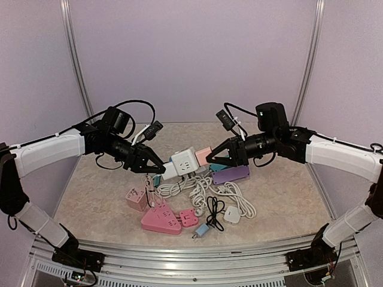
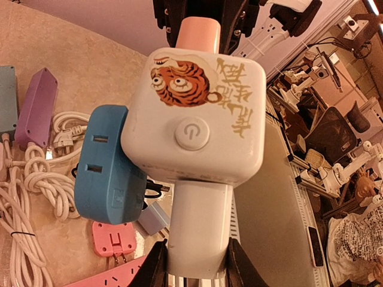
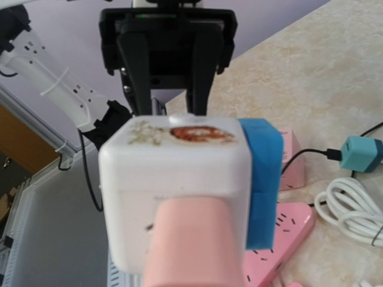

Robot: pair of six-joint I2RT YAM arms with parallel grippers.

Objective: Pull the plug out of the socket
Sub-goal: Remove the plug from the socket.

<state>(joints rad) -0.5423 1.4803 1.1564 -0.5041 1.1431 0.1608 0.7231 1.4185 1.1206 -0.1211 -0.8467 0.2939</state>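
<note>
Next, my right gripper draws the pink plug away from the socket, then down to release it on the tabletop beside the purple power strip, which is bare.
A white cube socket (image 1: 184, 160) with a tiger print is held in the air between both grippers. It also shows in the left wrist view (image 2: 197, 119) and the right wrist view (image 3: 173, 185). My left gripper (image 2: 194, 272) is shut on a white plug (image 2: 197, 227) seated in one face. My right gripper (image 1: 216, 157) is shut on a pink plug (image 3: 191, 245) seated in the opposite face; its fingers are hidden in its own view. A blue adapter (image 2: 105, 164) sits in a side face.
On the table below lie a purple power strip (image 1: 231, 174), a pink triangular strip (image 1: 160, 220), a small pink cube socket (image 1: 136, 198), tangled white cables (image 1: 203, 188), a white adapter (image 1: 232, 214) and a small blue plug (image 1: 202, 229).
</note>
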